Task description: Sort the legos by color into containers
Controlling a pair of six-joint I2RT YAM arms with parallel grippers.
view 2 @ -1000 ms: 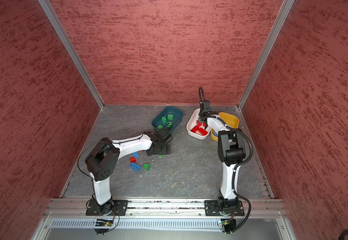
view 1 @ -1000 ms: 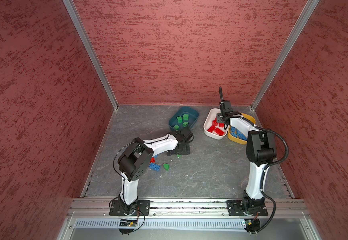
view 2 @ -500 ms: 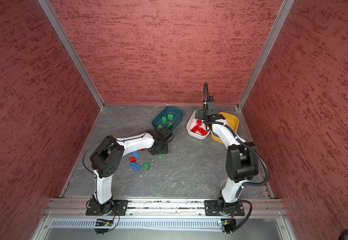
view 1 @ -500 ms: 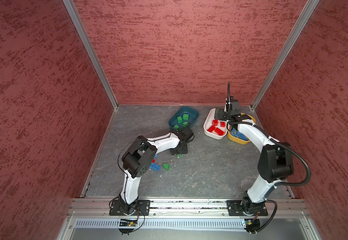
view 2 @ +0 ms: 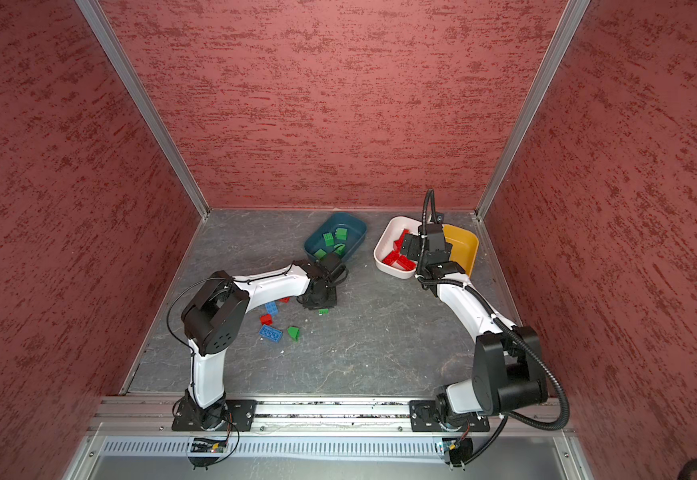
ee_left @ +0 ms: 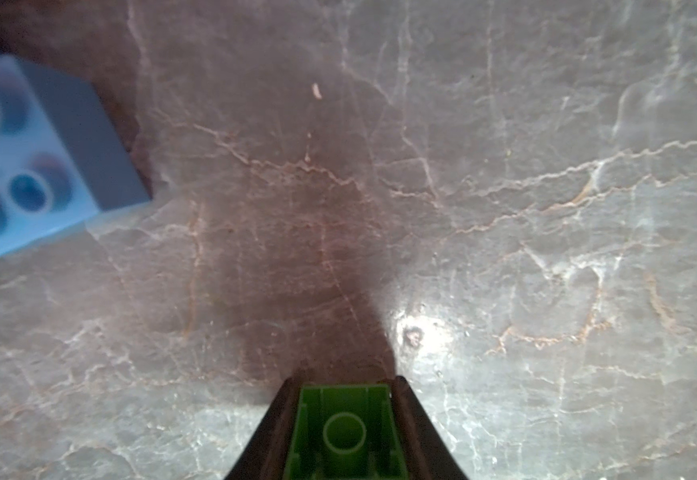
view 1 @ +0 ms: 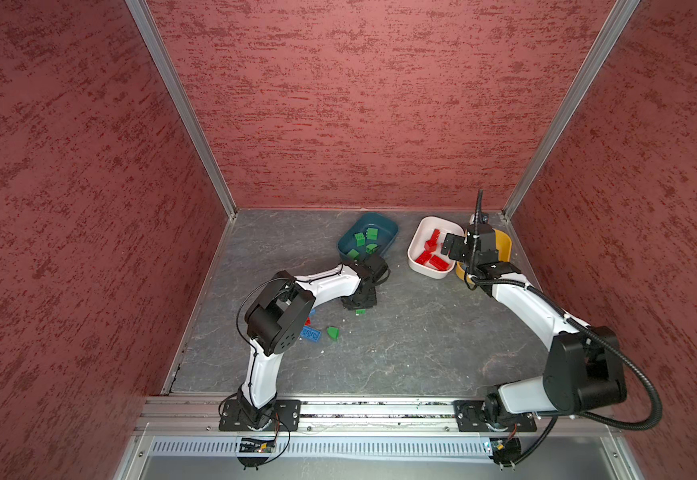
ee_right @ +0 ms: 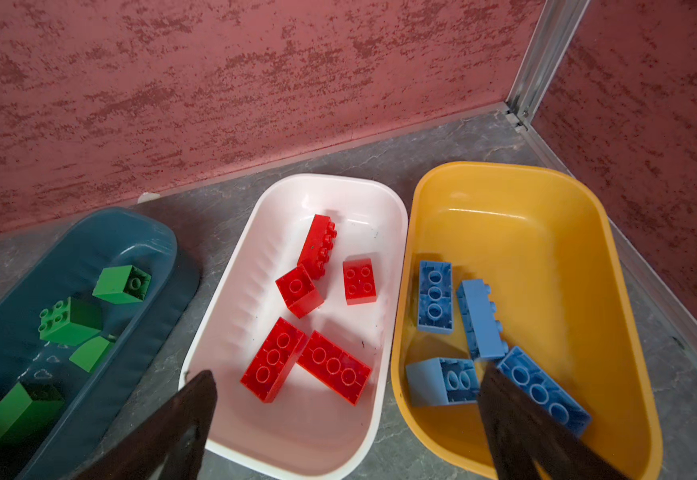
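My left gripper rises outward over the teal tub (view 1: 384, 226) next and releases the green brick there, since that tub of green bricks lies outward of it.
My left gripper (ee_left: 344, 384) is down at the floor, shut on a green brick (ee_left: 344, 432) whose hollow underside faces the left wrist camera. In both top views that gripper (view 1: 359, 301) (view 2: 319, 299) stands just in front of the teal tub (view 1: 384, 226), which holds green bricks (ee_right: 72, 320). My right gripper (ee_right: 346, 419) hangs open and empty over the near end of the white tub (ee_right: 338, 183), which holds red bricks (ee_right: 334, 365). The yellow tub (ee_right: 504, 170) holds blue bricks (ee_right: 434, 295). Loose on the floor lie a blue brick (view 2: 271, 333), a green wedge (view 2: 293, 332) and a red brick (view 2: 266, 319).
The three tubs sit in a row along the back wall, the yellow tub (view 1: 504, 243) in the right corner. Another blue brick (ee_left: 26, 166) lies close to my left gripper. The left arm's elbow (view 1: 280, 316) hangs over the loose bricks. Red walls enclose the floor on three sides.
My left gripper has shut on the green brick at the floor. The right jaws have opened wide over the white tub, and the right arm's elbow has swung out to the right and higher.
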